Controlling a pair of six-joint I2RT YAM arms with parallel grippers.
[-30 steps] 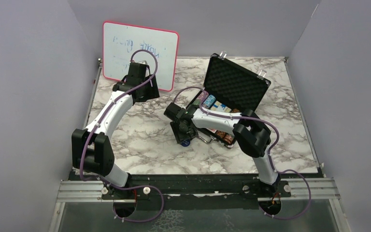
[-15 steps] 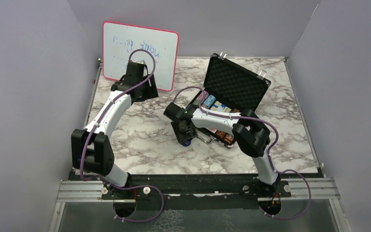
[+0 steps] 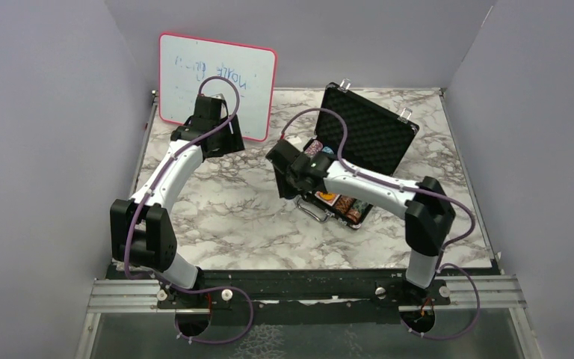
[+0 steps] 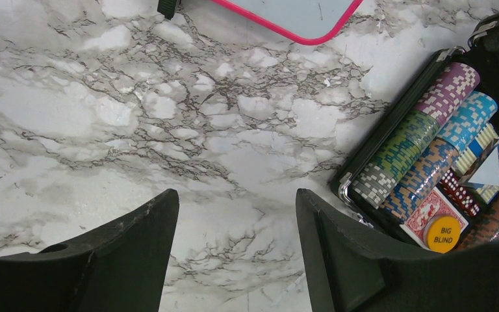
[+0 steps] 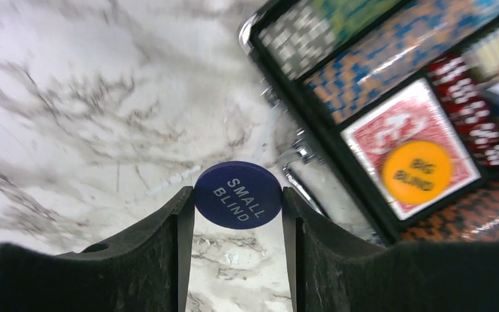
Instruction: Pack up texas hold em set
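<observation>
My right gripper carries SMALL BLIND outward past the red dice next, then lowers it onto the blue-striped deck, since BIG BLIND sits on the red-backed cards.
The black case [image 3: 366, 131] stands open at the back right, foam lid up. In it lie striped chip stacks [image 4: 422, 146], red-backed cards [image 5: 410, 130] and an orange "BIG BLIND" button [image 5: 418, 171], also in the left wrist view [image 4: 442, 234]. Tiny red dice [image 4: 460, 193] sit beside the cards. My right gripper [image 5: 237, 195] is shut on the blue "SMALL BLIND" button [image 5: 238, 194], held above the table by the case's front-left corner and metal handle [image 5: 297, 159]. My left gripper [image 4: 237, 201] is open and empty, up near the whiteboard, left of the case.
A pink-framed whiteboard [image 3: 217, 75] leans at the back left, right behind my left wrist [image 3: 213, 127]. Grey walls close in the marble table [image 3: 224, 217] on three sides.
My right gripper has risen off the table with the blue button and moved back toward the case. The left arm has hardly moved.
</observation>
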